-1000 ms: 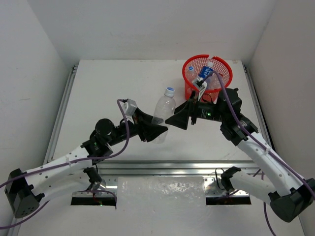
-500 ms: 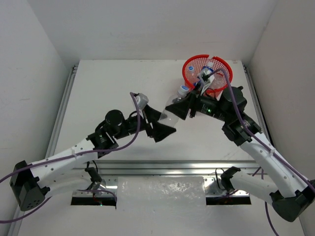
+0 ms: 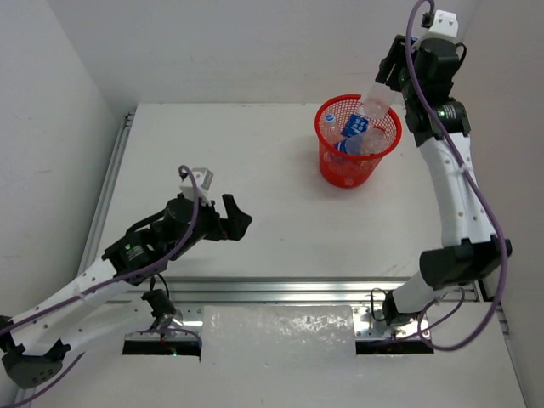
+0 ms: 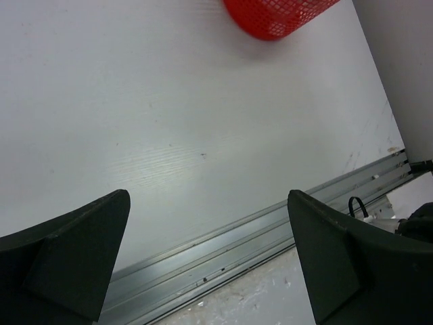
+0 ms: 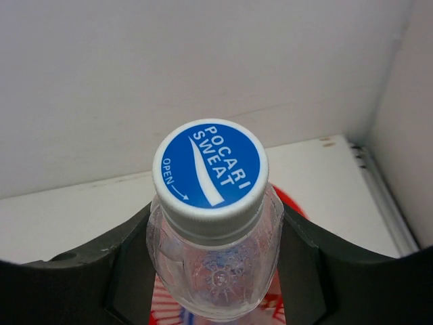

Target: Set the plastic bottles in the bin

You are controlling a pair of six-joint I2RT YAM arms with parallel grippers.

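Observation:
The robot's right gripper should next carry the bottle down over the opening (image 3: 359,129) of the bin, tipping its fingers downward before it releases the bottle.
My right gripper (image 3: 387,78) is raised high at the back right, shut on a clear plastic bottle (image 3: 371,102) that hangs tilted over the bin (image 3: 340,170). In the right wrist view the bottle (image 5: 215,271) sits between both black fingers (image 5: 128,271), its blue and white cap (image 5: 210,166) facing the camera. The bin is a round red mesh basket, and other plastic bottles (image 3: 354,129) with blue labels lie inside it. My left gripper (image 3: 238,218) is low at the left, far from the bin, open with nothing between its fingers (image 4: 67,261). The bin's base (image 4: 277,13) shows at the top of the left wrist view.
A metal rail (image 3: 280,289) runs along the table's near edge and shows again as the rail (image 4: 237,250) in the left wrist view. White walls close in the table on three sides, the right wall (image 3: 501,127) close behind my raised right arm.
The bottle passed from my left gripper to my right one. My right arm lifted it from the table's middle to above the bin. My left gripper opened and drew back to the left.

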